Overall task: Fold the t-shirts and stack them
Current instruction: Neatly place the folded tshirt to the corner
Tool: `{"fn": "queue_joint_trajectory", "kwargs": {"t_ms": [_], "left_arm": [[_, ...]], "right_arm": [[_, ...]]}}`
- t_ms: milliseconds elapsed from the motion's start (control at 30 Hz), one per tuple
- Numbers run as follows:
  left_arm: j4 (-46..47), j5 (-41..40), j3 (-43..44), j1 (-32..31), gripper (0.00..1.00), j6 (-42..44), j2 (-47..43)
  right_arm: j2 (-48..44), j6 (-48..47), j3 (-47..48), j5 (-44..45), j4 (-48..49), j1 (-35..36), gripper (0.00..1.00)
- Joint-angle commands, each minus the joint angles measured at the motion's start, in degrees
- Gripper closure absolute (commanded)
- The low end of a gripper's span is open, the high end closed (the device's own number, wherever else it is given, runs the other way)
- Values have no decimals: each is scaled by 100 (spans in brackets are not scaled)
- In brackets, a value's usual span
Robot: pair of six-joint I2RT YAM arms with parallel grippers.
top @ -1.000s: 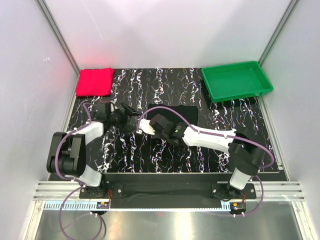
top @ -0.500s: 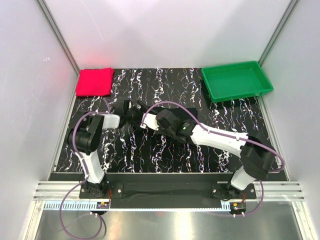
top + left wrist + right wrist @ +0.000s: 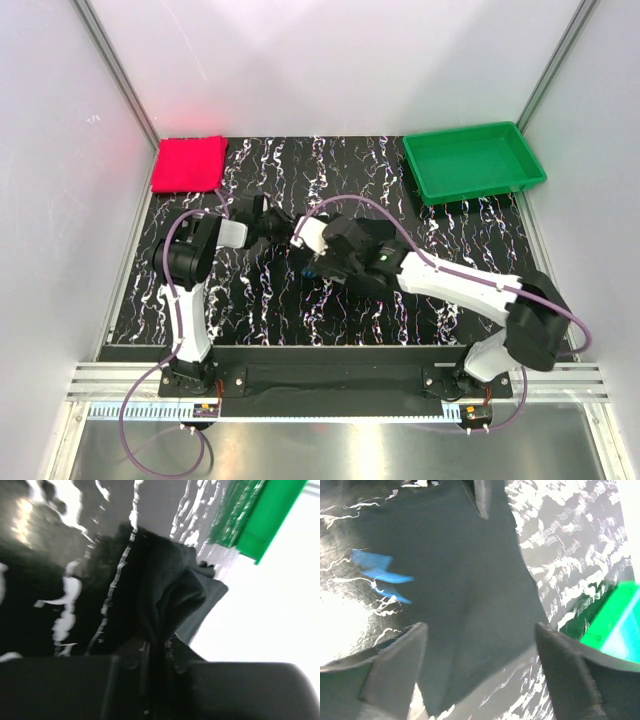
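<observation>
My left gripper rises outward and to the left in the top view next, releasing the black t-shirt over the pinkish-red t-shirt (image 3: pixel 189 164), since that one already lies folded.
The black t-shirt (image 3: pixel 385 230) lies in the middle of the table, largely under my right arm. My left gripper (image 3: pixel 278 228) is at its left edge. In the left wrist view that gripper (image 3: pixel 157 647) is shut on a bunched fold of the black t-shirt (image 3: pixel 170 595). My right gripper (image 3: pixel 318 255) hovers over the same cloth. Seen from the right wrist, this gripper (image 3: pixel 480 635) stands open, nothing between its fingers (image 3: pixel 395 665), and the black t-shirt (image 3: pixel 465 580) lies flat below. The pinkish-red t-shirt (image 3: pixel 189 164) lies folded at the back left corner.
A green plastic tray (image 3: pixel 473 160) stands at the back right, also seen as the green tray (image 3: pixel 260 515) and the green tray (image 3: pixel 615 620) from the wrists. White walls close in the left, right and far sides. The mat is black with white veins.
My left gripper reached the black t-shirt's left edge and shut on it. My right gripper let go of the cloth and opened, rising slightly.
</observation>
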Motion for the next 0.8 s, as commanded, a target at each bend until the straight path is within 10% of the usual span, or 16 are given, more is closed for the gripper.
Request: {"fn": "queue_joint_trajectory", "kwargs": {"t_ms": [0,333,767], "left_arm": [[-436,197,528,221,95,1064,-149],[-4301,-821,2708,459,99,4501,-721],[-5921,-1982,6412,1338,100,6251,542]], "right_arm": [[-737,669,72,666,-251,-46,0],[-2663,2165,-165,1089,-2387,-46,1],[-2375,2114,19,1116,-2151,-55,0]]}}
